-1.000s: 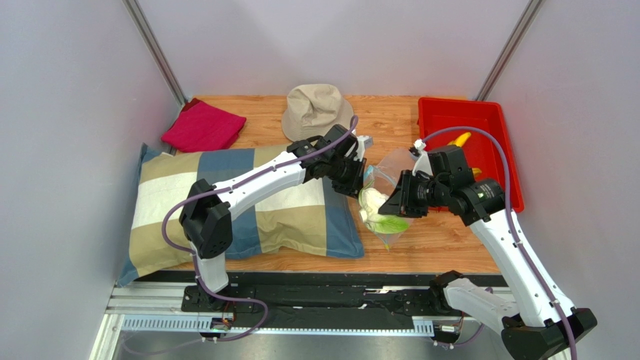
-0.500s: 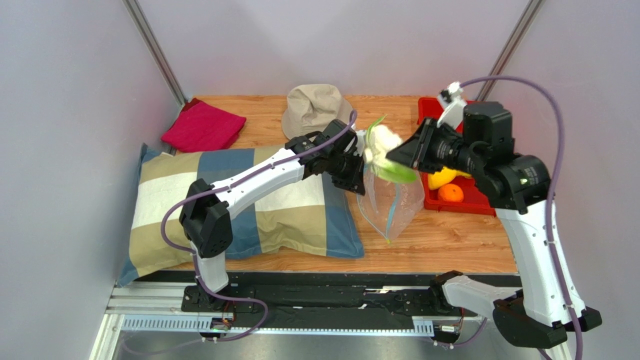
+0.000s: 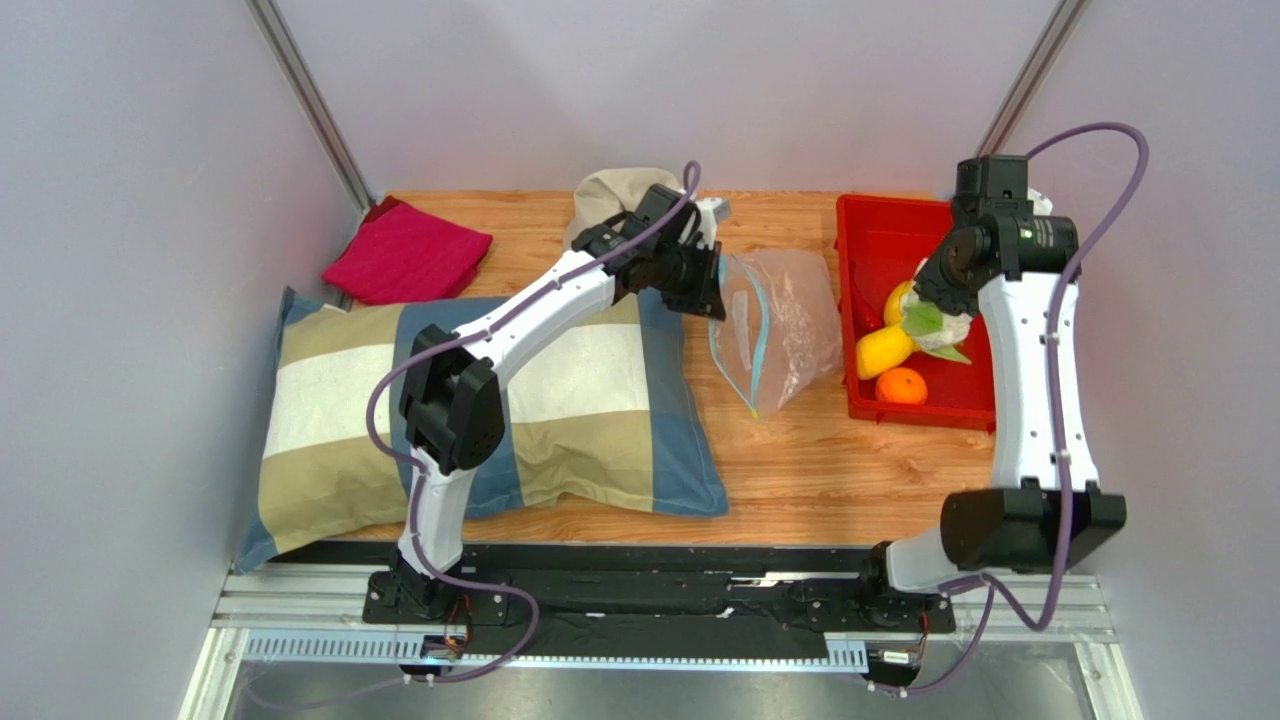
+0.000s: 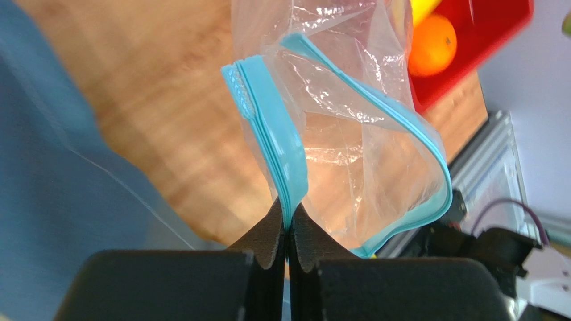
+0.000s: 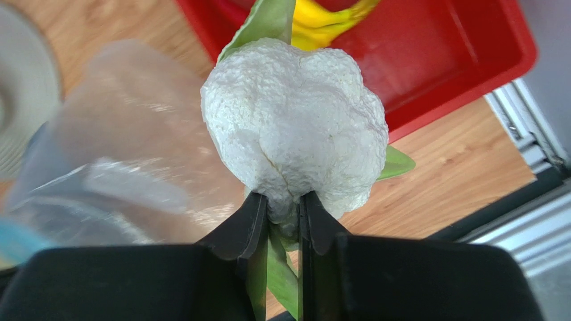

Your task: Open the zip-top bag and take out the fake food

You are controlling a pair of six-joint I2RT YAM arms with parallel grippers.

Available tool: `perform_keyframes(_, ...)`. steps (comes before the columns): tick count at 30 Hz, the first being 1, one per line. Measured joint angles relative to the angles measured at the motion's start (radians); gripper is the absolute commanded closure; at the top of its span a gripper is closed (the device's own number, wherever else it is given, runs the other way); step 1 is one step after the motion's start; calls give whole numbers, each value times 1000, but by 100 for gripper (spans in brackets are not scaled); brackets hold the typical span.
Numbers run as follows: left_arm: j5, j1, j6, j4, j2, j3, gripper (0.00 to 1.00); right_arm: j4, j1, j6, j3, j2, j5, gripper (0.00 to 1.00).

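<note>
I will lower the cauliflower into the red tray with my right gripper next, and then I will let go of it beside the orange.
The clear zip-top bag [image 3: 781, 323] with a light blue zip strip [image 4: 281, 140] hangs open over the wooden table, with no food seen inside. My left gripper [image 3: 709, 293] is shut on the zip strip, its jaws [image 4: 288, 224] pinching the blue edge. My right gripper [image 3: 935, 308] is shut on the white-and-green cauliflower [image 5: 295, 127] and holds it above the red tray [image 3: 962, 240]. The cauliflower [image 3: 935, 323] hangs over the tray's middle. A yellow oval fruit [image 3: 882, 353], an orange [image 3: 902, 386] and a banana [image 5: 322, 20] lie in the tray. A red pepper shows in the tray.
A checked pillow [image 3: 496, 405] lies at the left under my left arm. A beige hat [image 3: 609, 195] and a folded red cloth [image 3: 403, 252] sit at the back. The metal rail [image 3: 601, 615] runs along the near edge.
My right gripper has lifted the cauliflower out of the bag and carried it right, over the red tray. My left gripper has moved the bag's mouth back.
</note>
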Motion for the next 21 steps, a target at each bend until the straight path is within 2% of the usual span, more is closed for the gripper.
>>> perform_keyframes(4,15,76,-22,78,49,10,100,-6,-33,-7,1,103,93,98)
perform_keyframes(7,40,121,-59,160,100,22,100,-37,-46,-19,47,203,146,93)
perform_keyframes(10,70,138,-99,229,154,43,100,-43,-84,-27,133,328,151,78)
perform_keyframes(11,84,138,-114,252,172,45,100,-39,-99,-31,158,363,148,65)
perform_keyframes(13,104,130,-131,276,193,45,100,-37,-133,-43,219,444,143,47)
perform_keyframes(14,111,124,-137,283,200,45,100,-39,-149,-50,249,482,138,32)
perform_keyframes(15,117,118,-141,291,201,40,100,-34,-163,-57,270,515,133,26)
perform_keyframes(17,127,109,-145,301,200,29,100,-34,-180,-67,277,545,125,15)
perform_keyframes(21,119,99,-160,338,167,-47,100,-39,-173,-75,260,544,113,10)
